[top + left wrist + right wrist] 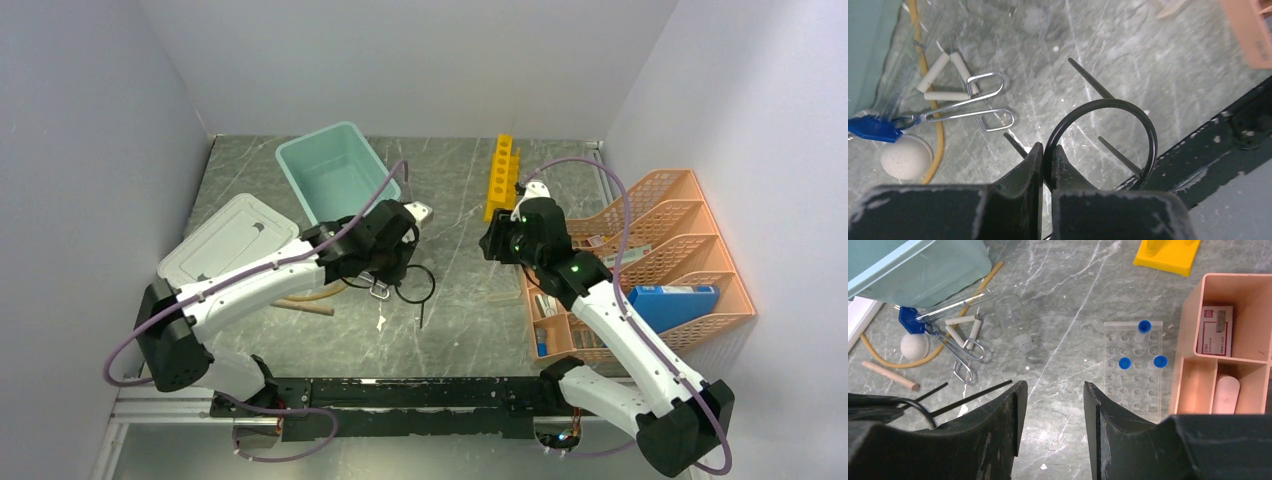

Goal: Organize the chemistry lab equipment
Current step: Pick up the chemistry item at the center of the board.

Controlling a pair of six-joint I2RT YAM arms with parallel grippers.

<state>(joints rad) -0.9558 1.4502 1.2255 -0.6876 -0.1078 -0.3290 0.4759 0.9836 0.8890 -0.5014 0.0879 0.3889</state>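
Next, my left gripper carries the ring stand outward, then lowers it inside the teal tub to release it, because the tub stands open with its bottom bare.
My left gripper [1047, 147] is shut on the rim of the black wire ring stand [1108, 101], whose thin legs point away over the marble; in the top view it sits mid-table [433, 283]. Silver tongs [983, 100] and a tan hose [923, 65] lie to the left of it. My right gripper [1053, 385] hangs open over bare marble with nothing between its fingers. Blue-capped tubes [1124, 363] stand in a clear tray. The yellow rack [501, 175] lies at the back. A wooden stick [890, 375] rests near the hose.
The teal tub [318, 137] stands at the back left with its grey-white lid [225, 240] beside it. An orange organiser [680, 240] holding a blue box [672, 300] lines the right edge. A white ball [905, 157] and a clear beaker [1010, 310] lie among the clutter.
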